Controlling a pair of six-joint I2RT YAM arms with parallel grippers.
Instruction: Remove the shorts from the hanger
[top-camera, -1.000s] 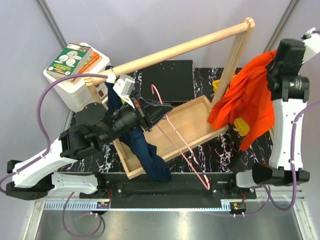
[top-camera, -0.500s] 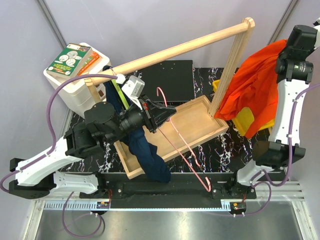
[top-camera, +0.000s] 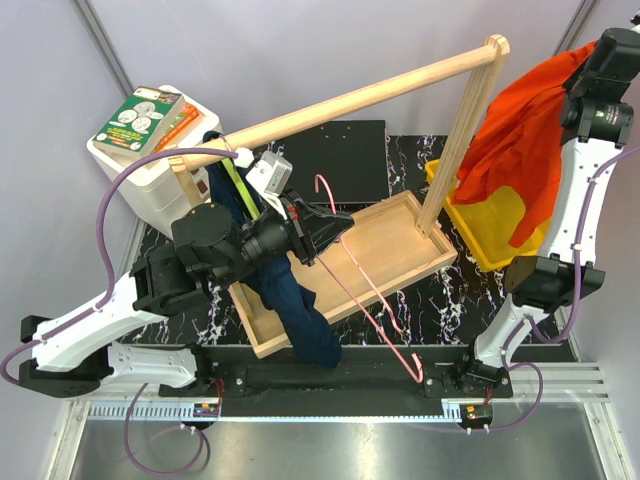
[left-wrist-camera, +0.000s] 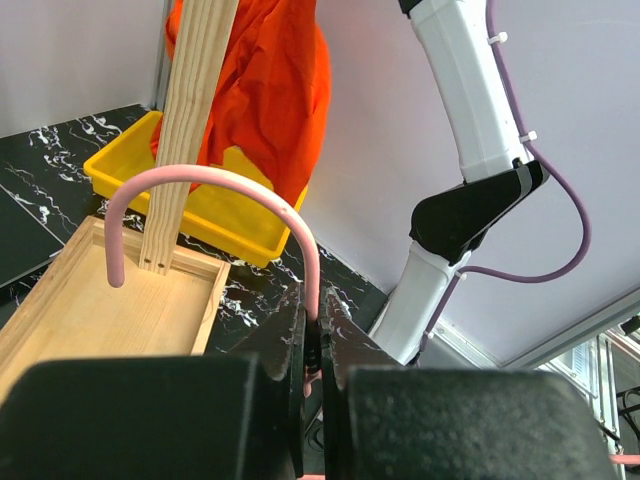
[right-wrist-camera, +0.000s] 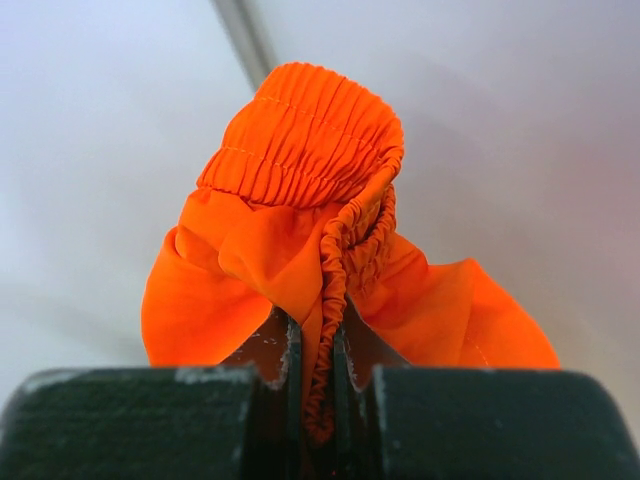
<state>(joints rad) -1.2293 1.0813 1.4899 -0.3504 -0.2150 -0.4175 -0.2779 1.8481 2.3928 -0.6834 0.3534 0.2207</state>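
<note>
The right gripper tilts downward next and lowers the waistband toward the yellow bin (top-camera: 496, 219) to release it, since the orange cloth hangs free over the bin.
My right gripper (top-camera: 590, 72) is raised at the far right and is shut on the elastic waistband of the bright orange shorts (top-camera: 525, 140). In the right wrist view the bunched band (right-wrist-camera: 345, 240) sits between the gripper (right-wrist-camera: 318, 335) jaws. The orange cloth (left-wrist-camera: 270, 90) hangs over a yellow bin. My left gripper (top-camera: 335, 222) is shut on the bare pink hanger (top-camera: 370, 290), whose hook (left-wrist-camera: 230, 180) curves up above the gripper (left-wrist-camera: 312, 305). The navy shorts (top-camera: 295, 310), with a yellow-green strip (top-camera: 238, 185), hang from the rail's left end, partly behind my left arm.
A wooden rack has a slanted rail (top-camera: 350, 100), an upright post (top-camera: 462, 130) and a tray base (top-camera: 385, 245). The yellow bin (top-camera: 490, 220) stands right of the post. A white box with books (top-camera: 150, 140) is at the back left, a black mat (top-camera: 345, 160) behind the tray.
My right arm has lifted the orange shorts up and to the right, away from the post, uncovering the yellow bin. My left arm moved slightly right with the hanger.
</note>
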